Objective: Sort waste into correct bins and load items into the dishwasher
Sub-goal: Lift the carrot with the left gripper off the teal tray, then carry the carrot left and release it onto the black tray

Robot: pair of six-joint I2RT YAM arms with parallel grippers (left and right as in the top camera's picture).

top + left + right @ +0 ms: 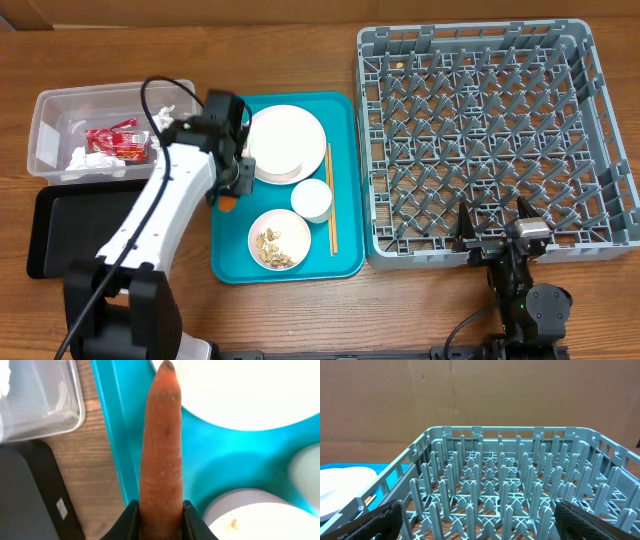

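Observation:
The carrot in my left gripper goes to the left in the overhead view next, then comes down onto the black tray's bare bottom below and is released.
My left gripper (229,196) is shut on an orange carrot piece (161,450), held over the left edge of the teal tray (232,255). On that tray lie a white plate (290,143), a small cup (312,199), a bowl (279,238) holding beige crumbs, and wooden chopsticks (329,200). The clear tub (45,130) at the far left holds a red wrapper (118,142) and white tissues (93,160). In front of it sits the black tray (55,235). The grey dish rack (480,130) fills the right side. My right gripper (495,235) stands open at the rack's near edge, holding nothing.
The left wrist view shows bare wooden table (95,460) between the teal tray (225,455), the tub (40,400) and the black tray (25,500). The right wrist looks across the rack's pegs (510,485), with the plate (340,490) at its left.

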